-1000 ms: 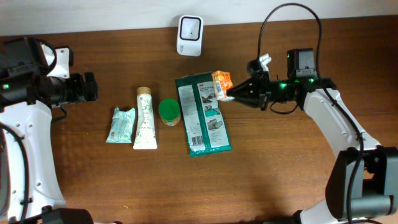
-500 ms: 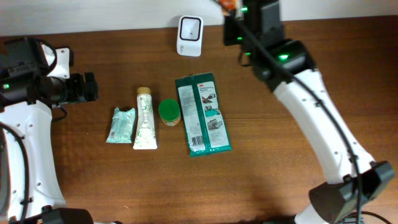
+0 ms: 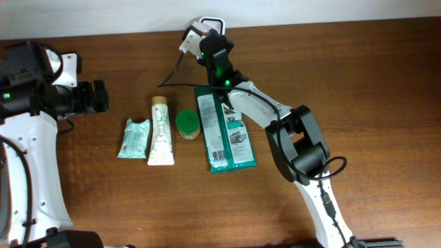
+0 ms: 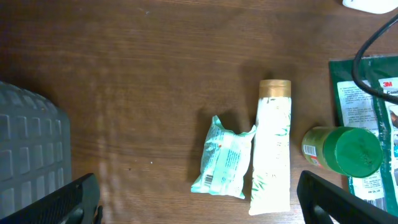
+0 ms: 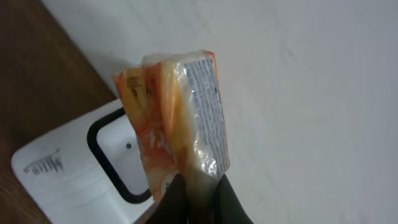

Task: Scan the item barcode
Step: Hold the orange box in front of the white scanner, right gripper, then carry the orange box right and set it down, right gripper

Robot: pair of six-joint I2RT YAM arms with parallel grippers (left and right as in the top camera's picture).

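Note:
My right gripper will next move to its right in the overhead view, lower the packet and release it, as bare tabletop lies that way.
My right gripper (image 5: 199,194) is shut on the lower end of an orange and clear snack packet (image 5: 177,112). The packet is held upright just above the white scanner (image 5: 74,171), whose black-rimmed window is behind it. A printed white panel on the packet faces right. In the overhead view the right gripper (image 3: 207,36) covers most of the scanner (image 3: 215,23) at the table's back edge. My left gripper (image 3: 100,96) stands open at the far left, holding nothing. Its wide-apart fingers (image 4: 74,199) frame the left wrist view.
In a row mid-table lie a teal packet (image 3: 134,138), a white tube (image 3: 160,131), a green-lidded jar (image 3: 187,124) and a flat green 3M pack (image 3: 224,127). The right arm's cable (image 3: 172,72) loops over the table behind the jar.
My right arm has swung from right of the green pack up and left to the scanner, carrying the orange packet. The left arm has not moved.

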